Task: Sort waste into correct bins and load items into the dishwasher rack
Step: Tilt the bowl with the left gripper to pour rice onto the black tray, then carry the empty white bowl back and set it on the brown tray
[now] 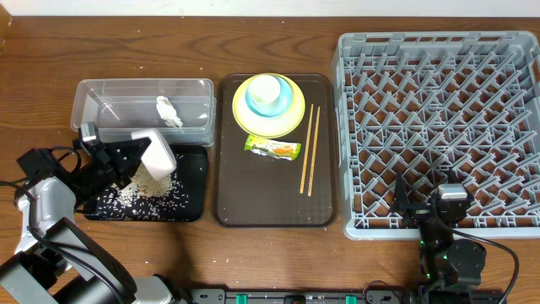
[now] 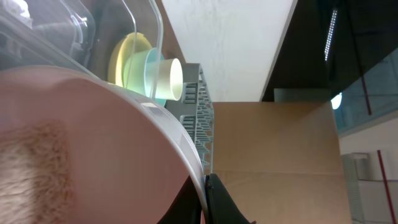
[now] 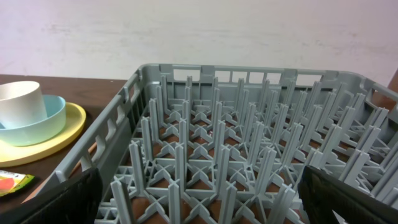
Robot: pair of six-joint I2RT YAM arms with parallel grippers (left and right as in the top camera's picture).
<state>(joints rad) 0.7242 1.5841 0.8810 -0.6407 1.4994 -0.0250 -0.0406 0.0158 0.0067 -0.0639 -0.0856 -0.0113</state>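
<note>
The near end of the brown tray (image 1: 264, 201) is bare, so my left gripper will swing toward it next, turn the bowl upright, lower it there and let go of the bowl's rim.
My left gripper (image 1: 135, 158) is shut on the rim of the white bowl (image 1: 159, 154) and holds it tilted over the black tray (image 1: 192, 196), where rice grains (image 1: 145, 191) lie spilled. In the left wrist view the bowl (image 2: 93, 155) fills the lower left of the frame, its rim pinched between the fingers (image 2: 206, 199). The tissue (image 1: 169, 111) lies in the clear tub (image 1: 110, 91). The yellow plate (image 1: 288, 121), blue bowl (image 1: 285, 102), white cup (image 1: 265, 89), snack wrapper (image 1: 272, 148) and chopsticks (image 1: 310, 149) sit on the brown tray. My right gripper (image 1: 426, 204) is open and empty over the front edge of the rack (image 1: 439, 118).
The brown serving tray (image 1: 253, 203) lies between the black tray and the rack. The right wrist view shows the rack's pegs (image 3: 249, 124) between the open fingers (image 3: 199, 199), with the plate (image 3: 65, 132), bowl (image 3: 53, 112), cup (image 3: 22, 102) and wrapper (image 3: 12, 182) at left.
</note>
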